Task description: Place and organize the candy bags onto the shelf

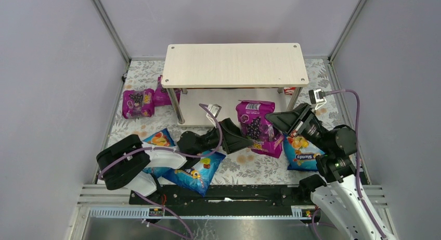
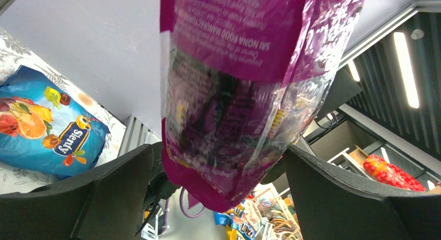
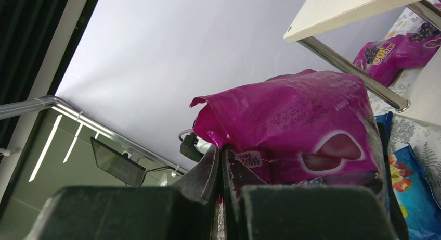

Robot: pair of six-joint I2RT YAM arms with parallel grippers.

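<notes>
I need to ease my left gripper's open fingers farther onto the magenta bag's unpinched lower side [image 1: 257,143] [image 2: 228,128] next and close them opposite my right gripper, as that side hangs between them.
A magenta candy bag [image 1: 254,123] hangs upright in front of the shelf [image 1: 234,64]. My right gripper [image 1: 271,118] is shut on its right edge; in the right wrist view the jaws [image 3: 222,155] pinch the bag's seam [image 3: 291,125]. My left gripper [image 1: 248,142] is open at the bag's lower left. In the left wrist view the bag [image 2: 234,104] hangs between its wide-apart fingers [image 2: 119,188], unpinched. Two more magenta bags [image 1: 138,103] [image 1: 166,96] lie left of the shelf. Blue bags lie at the front left [image 1: 158,139], front middle [image 1: 200,169] and right [image 1: 301,151].
The shelf's lower board [image 1: 200,112] shows under the top board, with a silver post [image 1: 180,112] at its front left. A small red thing [image 1: 289,90] sits under the shelf's right end. Grey walls close in the floral table mat [image 1: 244,167] on three sides.
</notes>
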